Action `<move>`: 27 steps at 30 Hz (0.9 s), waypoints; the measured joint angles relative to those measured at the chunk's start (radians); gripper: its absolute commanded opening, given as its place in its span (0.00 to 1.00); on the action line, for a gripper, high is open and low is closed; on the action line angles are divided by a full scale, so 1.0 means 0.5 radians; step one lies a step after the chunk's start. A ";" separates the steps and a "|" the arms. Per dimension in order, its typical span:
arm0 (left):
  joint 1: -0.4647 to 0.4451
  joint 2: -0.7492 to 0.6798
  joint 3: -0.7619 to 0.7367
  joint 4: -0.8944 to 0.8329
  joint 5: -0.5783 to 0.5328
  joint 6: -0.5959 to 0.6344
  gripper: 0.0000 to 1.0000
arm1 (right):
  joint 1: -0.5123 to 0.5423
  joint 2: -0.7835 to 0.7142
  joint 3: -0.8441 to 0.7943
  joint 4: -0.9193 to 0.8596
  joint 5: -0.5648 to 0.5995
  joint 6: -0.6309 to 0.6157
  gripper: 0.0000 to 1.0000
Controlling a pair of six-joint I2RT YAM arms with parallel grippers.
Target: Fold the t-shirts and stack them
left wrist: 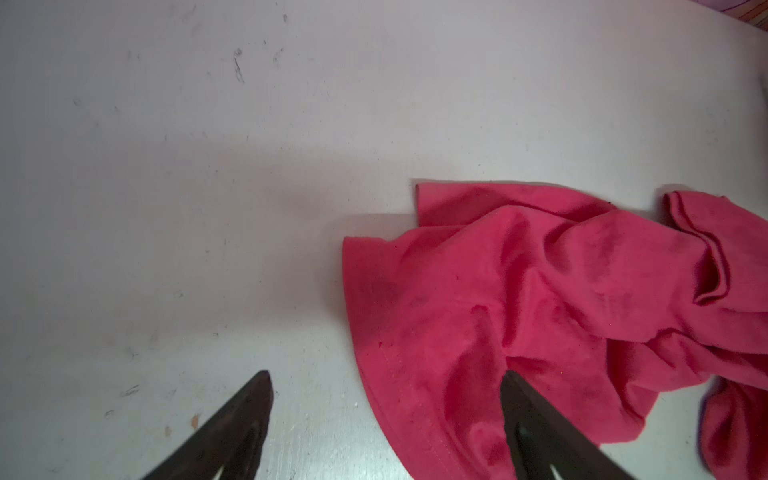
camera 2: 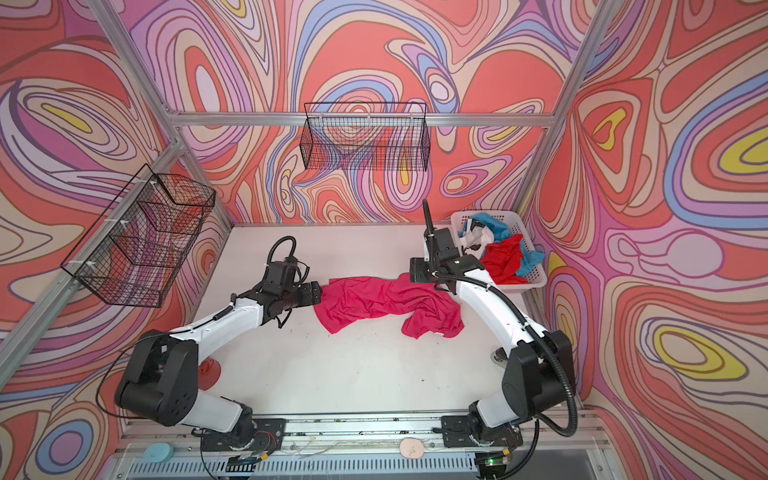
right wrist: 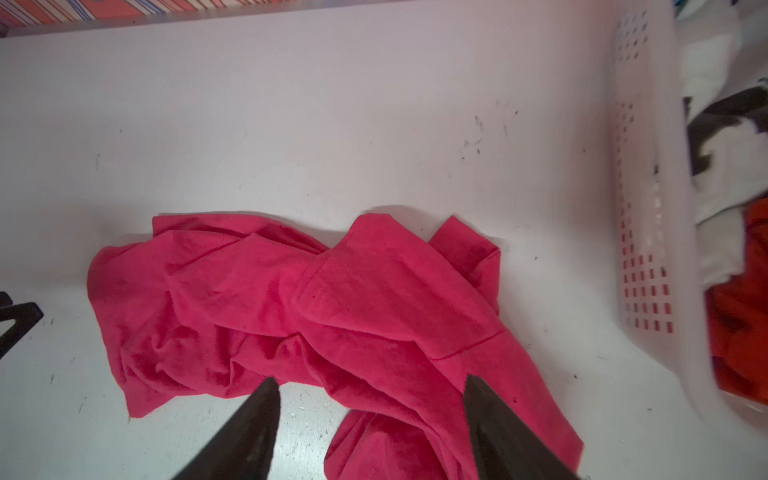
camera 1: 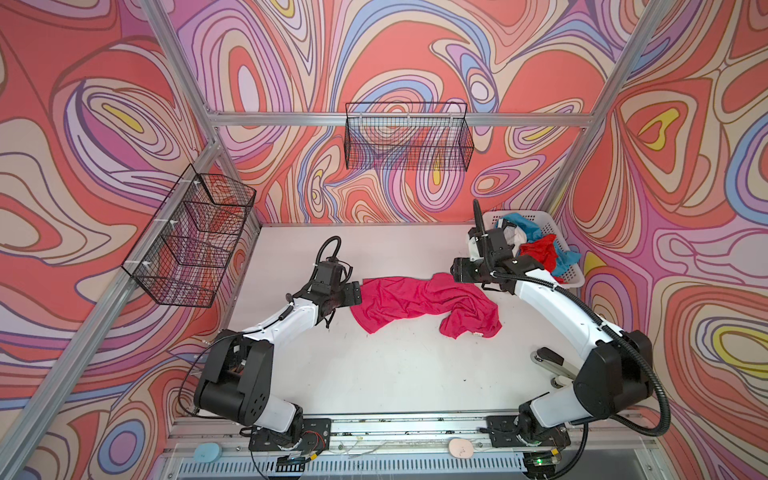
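My right gripper will turn and go down, moving toward my left gripper, onto the near left corner of the shirt's top flap, because that corner lies loose on top of the rest of the cloth.
A crumpled magenta-pink t-shirt [camera 1: 415, 301] [camera 2: 374, 301] lies across the middle of the white table. My left gripper [camera 1: 357, 293] [left wrist: 386, 378] is open at the shirt's left end. One of its fingers [left wrist: 523, 415] is over the hem [left wrist: 415, 374], the other over bare table. My right gripper [camera 1: 455, 270] [right wrist: 372, 381] is open just above the shirt's right end [right wrist: 332, 299], holding nothing. More t-shirts sit heaped in the white basket [camera 1: 575, 276]: a red one [camera 1: 538, 251], a teal-blue one [camera 1: 521, 222] and a white one with black marks [right wrist: 723, 166].
The slotted basket wall [right wrist: 644, 208] stands close beside my right gripper at the back right. Black wire baskets hang on the back wall [camera 1: 409, 137] and the left wall [camera 1: 191, 237]. A metal rail [camera 1: 395, 424] runs along the table's front edge.
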 measured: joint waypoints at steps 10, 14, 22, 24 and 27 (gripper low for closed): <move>0.000 0.130 0.021 -0.015 0.037 -0.056 0.83 | 0.177 0.293 -0.121 0.117 0.075 -0.053 0.71; 0.000 0.130 0.018 -0.011 0.048 -0.075 0.83 | 0.282 0.496 0.017 0.129 0.175 -0.149 0.69; 0.000 0.130 -0.009 -0.011 0.053 -0.082 0.83 | 0.436 0.752 0.189 0.102 0.414 -0.395 0.68; 0.000 0.130 -0.013 -0.011 0.053 -0.089 0.83 | 0.458 0.788 0.211 0.101 0.454 -0.437 0.63; 0.000 0.130 -0.013 -0.010 0.053 -0.097 0.83 | 0.463 0.832 0.220 0.108 0.531 -0.481 0.36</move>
